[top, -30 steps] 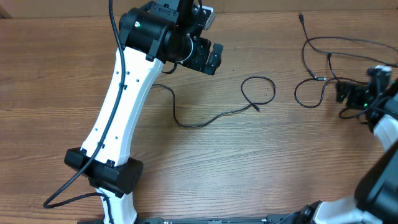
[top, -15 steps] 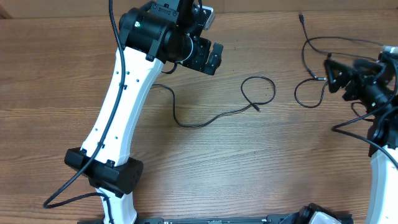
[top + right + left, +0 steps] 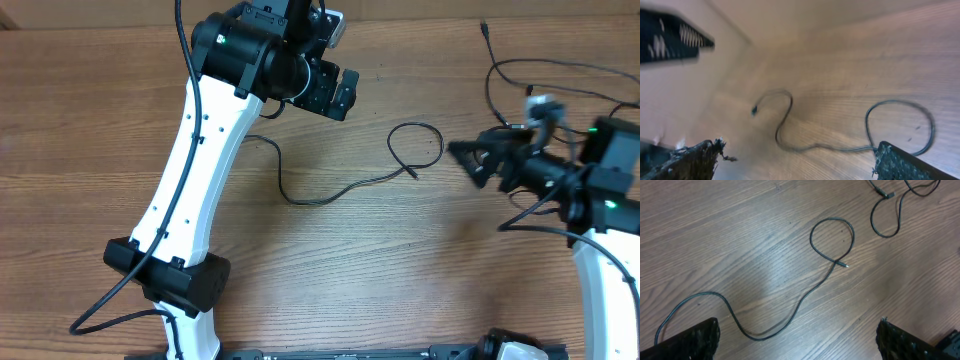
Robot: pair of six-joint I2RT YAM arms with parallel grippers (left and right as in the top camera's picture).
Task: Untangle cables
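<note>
The cable's single strand beyond its loop is below and to the left in the overhead view. I should move my right gripper past the loop and down next.
One thin black cable lies alone mid-table, with a loop at its right end. It also shows in the left wrist view and, blurred, in the right wrist view. More cables lie tangled at the back right, partly hidden by my right arm; a part shows in the left wrist view. My left gripper is open and empty, high above the lone cable. My right gripper is open and empty, just right of the loop, fingers pointing left.
The white left arm crosses the left half of the wooden table, its base at the front left. The right arm's own thicker black cable hangs under its wrist.
My right arm has swung left from the right edge, over the tangled cables, and its gripper now points at the looped cable. The left arm has not moved.
</note>
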